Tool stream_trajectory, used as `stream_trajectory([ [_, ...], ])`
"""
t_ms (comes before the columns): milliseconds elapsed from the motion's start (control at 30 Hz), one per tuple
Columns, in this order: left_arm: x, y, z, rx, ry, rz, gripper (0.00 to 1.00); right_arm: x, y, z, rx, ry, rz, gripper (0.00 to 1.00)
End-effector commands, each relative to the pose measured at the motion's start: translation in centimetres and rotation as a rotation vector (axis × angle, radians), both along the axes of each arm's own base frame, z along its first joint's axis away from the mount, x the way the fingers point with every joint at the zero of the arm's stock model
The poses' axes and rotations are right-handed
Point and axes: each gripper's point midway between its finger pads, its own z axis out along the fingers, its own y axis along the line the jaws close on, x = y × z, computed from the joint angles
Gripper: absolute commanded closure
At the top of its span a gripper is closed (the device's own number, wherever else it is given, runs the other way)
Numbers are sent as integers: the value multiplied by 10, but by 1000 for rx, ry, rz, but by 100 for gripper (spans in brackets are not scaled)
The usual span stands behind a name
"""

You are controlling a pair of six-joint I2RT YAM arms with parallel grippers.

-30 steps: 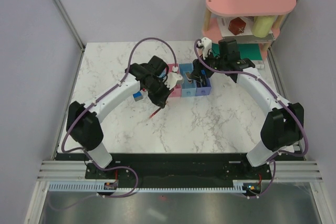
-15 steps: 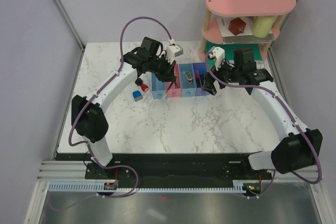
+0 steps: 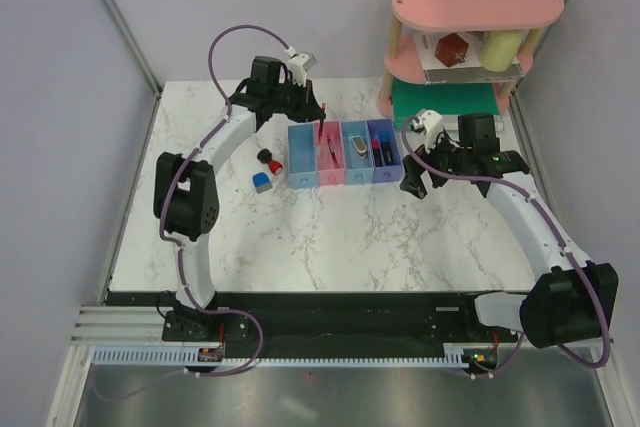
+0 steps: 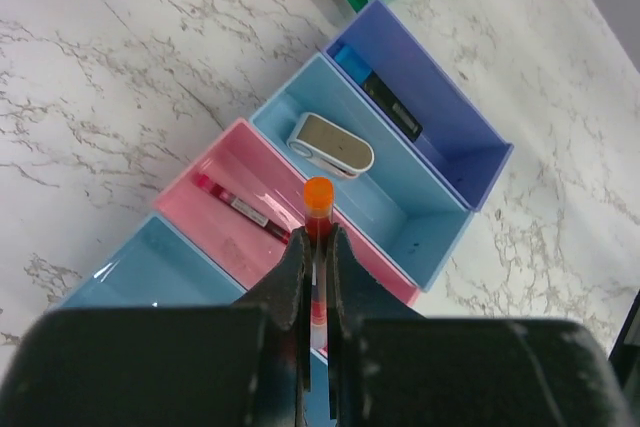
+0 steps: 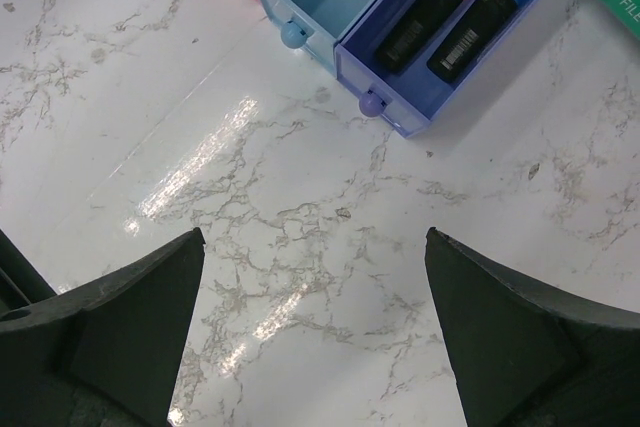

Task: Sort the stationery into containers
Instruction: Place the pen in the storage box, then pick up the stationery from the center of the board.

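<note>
The pen in my left gripper comes down over the pink bin next, edging toward the light blue bin, before the gripper opens. Another red pen lies in the pink bin.
Four joined bins stand in a row: blue (image 3: 302, 169), pink (image 3: 333, 172), light blue (image 3: 358, 169) and purple (image 3: 385, 171). My left gripper (image 3: 318, 123) is shut on a thin red pen (image 4: 318, 209) and holds it over the pink bin (image 4: 215, 169), where another red pen (image 4: 240, 209) lies. The silver-brown clip (image 4: 330, 144) lies in the light blue bin (image 4: 420, 217). Two black markers, pink-capped (image 5: 430, 5) and blue-capped (image 5: 485, 17), lie in the purple bin (image 5: 400, 112). My right gripper (image 3: 416, 175) is open and empty over bare table, right of the bins. The blue eraser (image 3: 261, 182) and red-black stub (image 3: 270, 160) lie left of the bins.
The pink two-tier shelf (image 3: 470, 2) with a red cube (image 3: 455, 49) and a yellow cylinder (image 3: 503, 47) stands at the back right. A green box (image 3: 440, 99) lies under it, just behind the purple bin. Walls close the table's left and right sides.
My left gripper has carried the red pen from the table in front of the bins to above the pink bin. My right gripper has drawn back from the purple bin towards the right.
</note>
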Motion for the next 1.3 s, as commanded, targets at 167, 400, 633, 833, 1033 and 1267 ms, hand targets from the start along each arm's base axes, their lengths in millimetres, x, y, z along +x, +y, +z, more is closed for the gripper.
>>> stream_trajectory([
  [167, 19, -22, 2, -152, 56, 10, 98, 7, 1, 13, 12, -59, 12, 2],
  [400, 12, -18, -34, -113, 124, 15, 90, 8, 3, 12, 14, -57, 25, 2],
  [633, 7, -13, -38, -76, 122, 8, 31, 8, 4, 14, 21, -62, 34, 2],
  [833, -3, -1, -6, -11, 38, -13, 23, 9, 5, 20, 16, -67, 46, 2],
  [1033, -34, 52, 3, 280, -56, -11, 19, 14, 7, 36, 30, -96, 56, 2],
  [1267, -98, 127, -47, 567, 55, 61, 12, 15, 14, 46, 65, -109, 72, 2],
])
